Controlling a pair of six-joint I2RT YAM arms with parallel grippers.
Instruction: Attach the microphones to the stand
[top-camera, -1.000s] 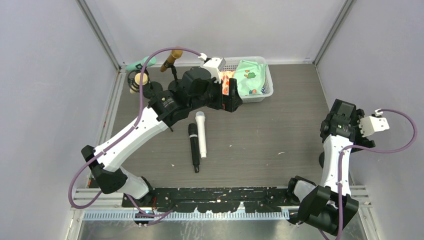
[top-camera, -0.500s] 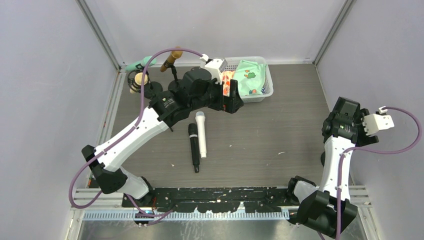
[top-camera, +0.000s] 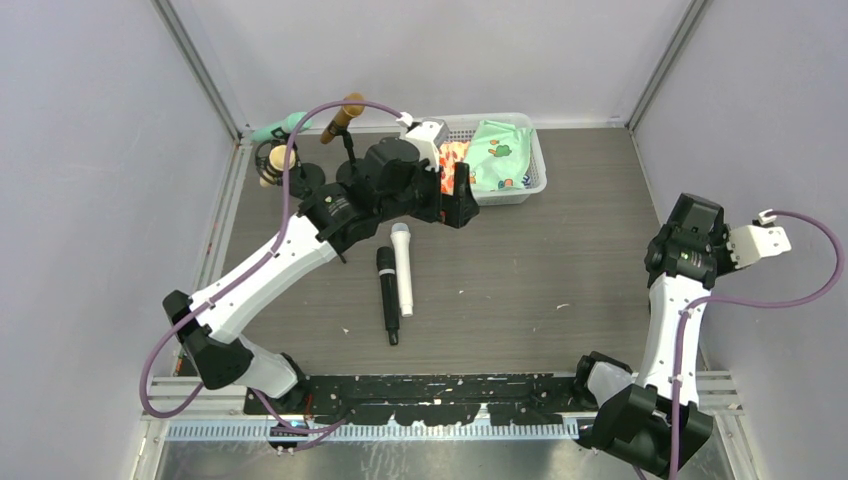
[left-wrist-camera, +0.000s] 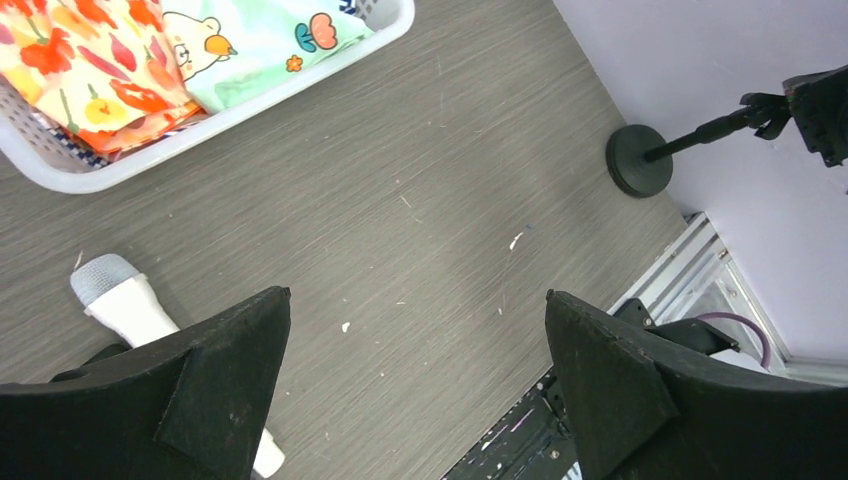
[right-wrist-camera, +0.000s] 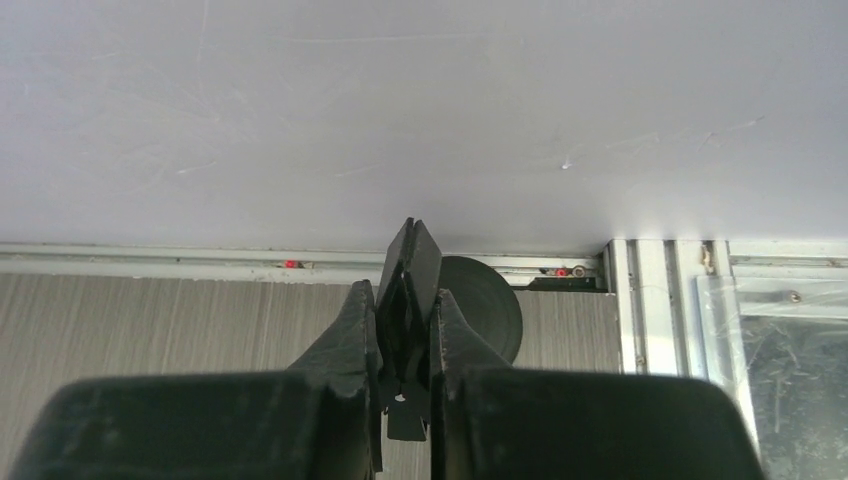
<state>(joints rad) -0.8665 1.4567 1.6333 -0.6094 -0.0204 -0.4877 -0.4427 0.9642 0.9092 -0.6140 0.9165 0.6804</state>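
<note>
The left gripper draws back next, lowers and turns its empty fingers to straddle the black microphone's upper handle (top-camera: 388, 284).
A black microphone (top-camera: 387, 296) and a white microphone (top-camera: 402, 268) lie side by side mid-table. Brown-gold (top-camera: 343, 115), mint green (top-camera: 275, 130) and pale yellow (top-camera: 276, 160) microphones sit on stands at the back left. My left gripper (top-camera: 462, 204) hovers open just beyond the white microphone's (left-wrist-camera: 115, 290) head, nothing between its fingers (left-wrist-camera: 230, 380). At the right edge, my right gripper (right-wrist-camera: 405, 295) is shut on the black clip (right-wrist-camera: 411, 250) of a small stand, whose round base (right-wrist-camera: 490, 300) rests by the wall. The left wrist view shows that stand (left-wrist-camera: 640, 160) too.
A white basket (top-camera: 536, 168) with patterned cloths stands at the back, just beyond my left gripper. Grey walls close in the table on the left, back and right. A metal rail runs along the right wall by the stand's base.
My right gripper has closed on the stand's clip and that arm has risen slightly. The left gripper has edged a little left, still open. The microphones have not moved.
</note>
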